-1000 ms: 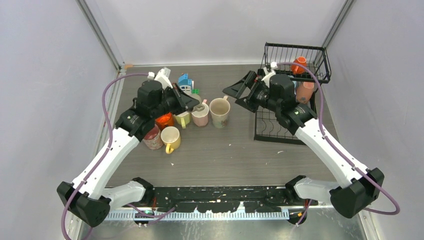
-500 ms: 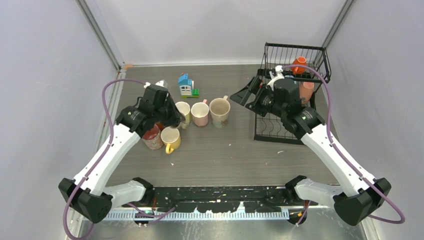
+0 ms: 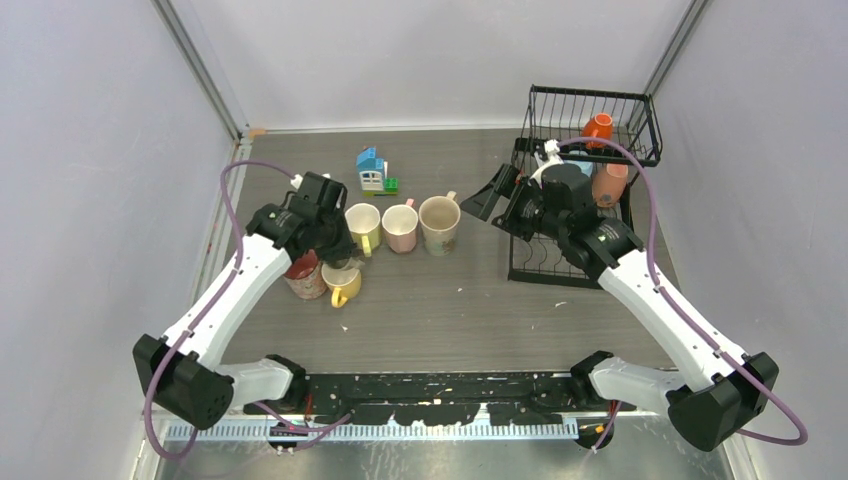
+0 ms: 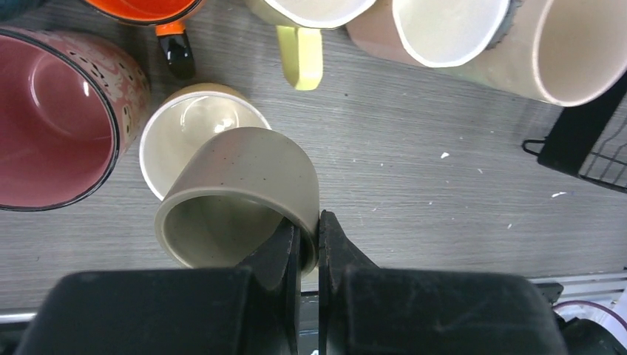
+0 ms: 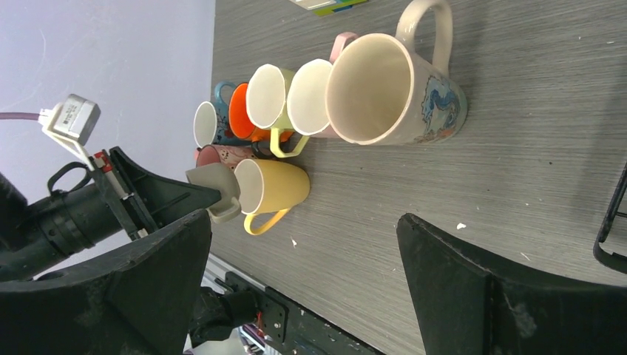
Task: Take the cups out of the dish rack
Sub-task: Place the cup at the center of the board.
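Observation:
The beige mug needs to go down next into the yellow mug's opening (image 3: 342,274) (image 4: 201,142) with my left gripper. My left gripper should open once the beige mug sits inside.
My left gripper (image 4: 309,225) is shut on the rim of a beige mug (image 4: 248,181), one finger inside and one outside. It holds the mug tilted just above a yellow mug (image 4: 188,129) on the table. In the top view this gripper (image 3: 340,255) hangs over the cluster of cups. An orange mug (image 3: 598,128) sits in the upper basket of the black dish rack (image 3: 642,140), and a salmon mug (image 3: 610,182) sits below it. My right gripper (image 3: 500,200) stands open and empty just left of the rack.
On the table stand a dark pink mug (image 3: 303,277), a cream-yellow mug (image 3: 362,222), a pink mug (image 3: 400,226) and a tall cream mug (image 3: 439,222). A toy block house (image 3: 371,170) sits behind them. Walls close in on both sides.
My left gripper has carried the beige mug toward the near side, from over the back row to above the yellow mug. The right arm shifted slightly toward the rack, still open.

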You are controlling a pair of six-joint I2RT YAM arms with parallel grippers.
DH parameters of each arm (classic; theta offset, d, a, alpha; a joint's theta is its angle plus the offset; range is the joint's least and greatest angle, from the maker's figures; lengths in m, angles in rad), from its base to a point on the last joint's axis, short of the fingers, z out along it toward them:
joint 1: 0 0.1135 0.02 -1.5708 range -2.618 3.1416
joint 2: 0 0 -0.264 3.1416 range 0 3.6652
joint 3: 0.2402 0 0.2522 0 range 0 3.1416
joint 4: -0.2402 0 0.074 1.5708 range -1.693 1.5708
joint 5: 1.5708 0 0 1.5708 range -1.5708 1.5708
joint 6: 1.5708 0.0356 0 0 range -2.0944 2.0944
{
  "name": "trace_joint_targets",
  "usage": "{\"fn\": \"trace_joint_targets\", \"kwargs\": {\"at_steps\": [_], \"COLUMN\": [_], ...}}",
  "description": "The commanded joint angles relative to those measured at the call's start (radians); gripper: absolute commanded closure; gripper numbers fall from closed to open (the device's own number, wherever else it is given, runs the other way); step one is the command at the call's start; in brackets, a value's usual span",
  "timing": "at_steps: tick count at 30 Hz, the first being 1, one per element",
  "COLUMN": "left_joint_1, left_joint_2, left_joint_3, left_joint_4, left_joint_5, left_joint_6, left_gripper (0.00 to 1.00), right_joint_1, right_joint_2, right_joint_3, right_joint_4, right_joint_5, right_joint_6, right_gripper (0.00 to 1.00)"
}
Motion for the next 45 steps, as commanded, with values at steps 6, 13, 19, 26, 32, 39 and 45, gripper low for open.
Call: {"fn": "trace_joint_targets", "kwargs": {"at_steps": [6, 13, 19, 26, 32, 39, 45], "left_joint_1": [0.057, 0.086, 0.101, 0.104, 0.107, 0.107, 0.107], "left_joint_2": [0.04, 0.071, 0.088, 0.104, 0.114, 0.1, 0.089], "left_joint_3": [-0.024, -0.052, -0.08, -0.103, -0.106, -0.101, -0.091], "left_joint_4": [0.028, 0.055, 0.077, 0.092, 0.094, 0.088, 0.081], "left_joint_5": [-0.006, 0.026, 0.043, 0.052, 0.052, 0.052, 0.052], "left_joint_6": [0.051, 0.059, 0.061, 0.065, 0.071, 0.076, 0.082], "left_gripper": [1.0, 1.0, 1.0, 1.0, 0.95, 0.79, 0.75], "right_joint_1": [0.007, 0.007, 0.007, 0.007, 0.007, 0.007, 0.007], "right_joint_2": [-0.033, -0.033, -0.033, -0.038, -0.039, -0.041, -0.038], "right_joint_3": [-0.018, -0.026, -0.026, -0.029, -0.025, -0.019, -0.014], "right_joint_4": [0.013, 0.015, 0.012, 0.011, 0.006, 0.001, -0.003], "right_joint_5": [0.014, 0.014, 0.013, 0.015, 0.016, 0.019, 0.02], "right_joint_6": [-0.023, -0.022, -0.022, -0.023, -0.023, -0.024, -0.025], "right_gripper": [0.0, 0.0, 0.0, 0.0, 0.0, 0.0, 0.0]}}
